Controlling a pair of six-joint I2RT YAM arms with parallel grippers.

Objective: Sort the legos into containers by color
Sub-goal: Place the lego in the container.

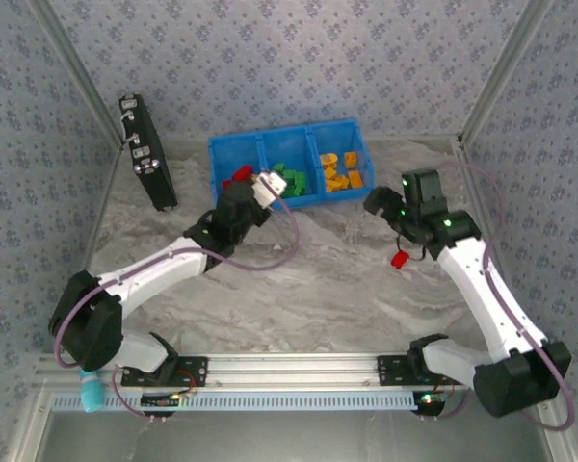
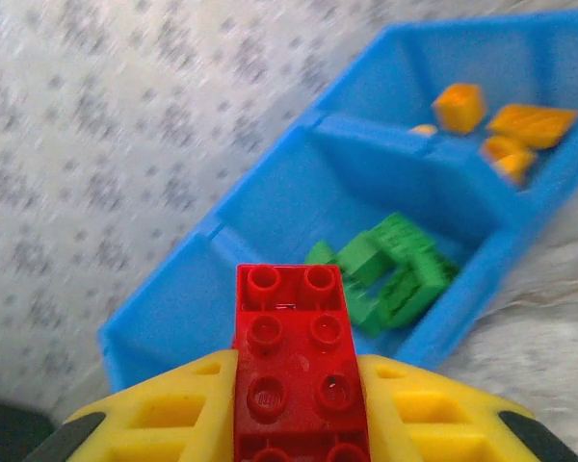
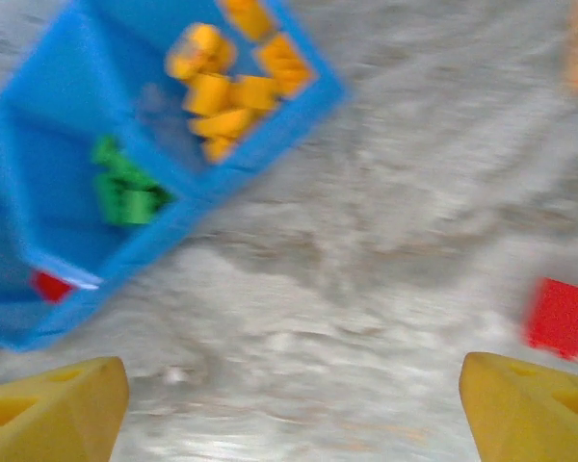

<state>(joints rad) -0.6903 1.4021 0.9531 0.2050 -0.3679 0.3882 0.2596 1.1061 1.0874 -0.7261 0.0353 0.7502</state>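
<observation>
My left gripper moves away from my base over the section of the tray with the red lego next and lowers to release its brick (image 2: 297, 366).
The containers are three compartments of one blue tray (image 1: 281, 132) at the back of the table. Its left compartment holds red legos (image 1: 237, 176), the middle one green legos (image 1: 289, 180), the right one orange legos (image 1: 342, 173). My left gripper (image 1: 249, 195) hovers at the tray's front left and is shut on a red brick (image 2: 297, 366), which sticks out between the yellow fingers (image 2: 154, 414) toward the tray wall (image 2: 164, 318). My right gripper (image 3: 294, 404) is open over bare table, right of the tray. A red lego (image 3: 562, 316) (image 1: 399, 259) lies beside it on the table.
A black case (image 1: 146, 152) leans against the left wall, left of the tray. Patterned walls close in the table at the back and both sides. The marbled tabletop between the two arms is bare.
</observation>
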